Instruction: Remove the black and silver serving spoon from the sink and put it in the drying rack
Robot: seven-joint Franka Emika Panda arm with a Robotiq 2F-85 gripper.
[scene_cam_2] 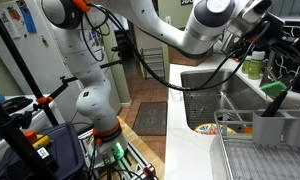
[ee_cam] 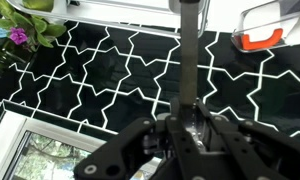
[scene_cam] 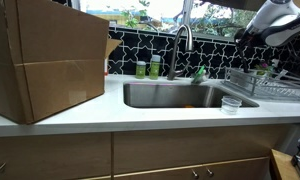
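Note:
My gripper will next lower the serving spoon over the drying rack's utensil holder [scene_cam: 241,78] and open.
In the wrist view my gripper [ee_cam: 190,132] is shut on the black and silver serving spoon [ee_cam: 189,55]. Its dark handle runs up out of the jaws, in front of the black tiled backsplash, and its silver part sits between the fingers. In an exterior view the gripper [scene_cam: 256,32] is high at the right, above the drying rack [scene_cam: 266,86] and away from the sink [scene_cam: 180,95]. In the other exterior view the arm reaches over the sink [scene_cam_2: 204,100] towards the rack [scene_cam_2: 262,150]; the gripper [scene_cam_2: 274,42] is dark and hard to make out there.
A large cardboard box [scene_cam: 45,55] stands on the counter left of the sink. The faucet [scene_cam: 182,45] and green bottles [scene_cam: 148,68] are behind the sink. A clear cup [scene_cam: 231,103] stands beside the rack. An orange-and-white object [ee_cam: 262,28] shows at the top right.

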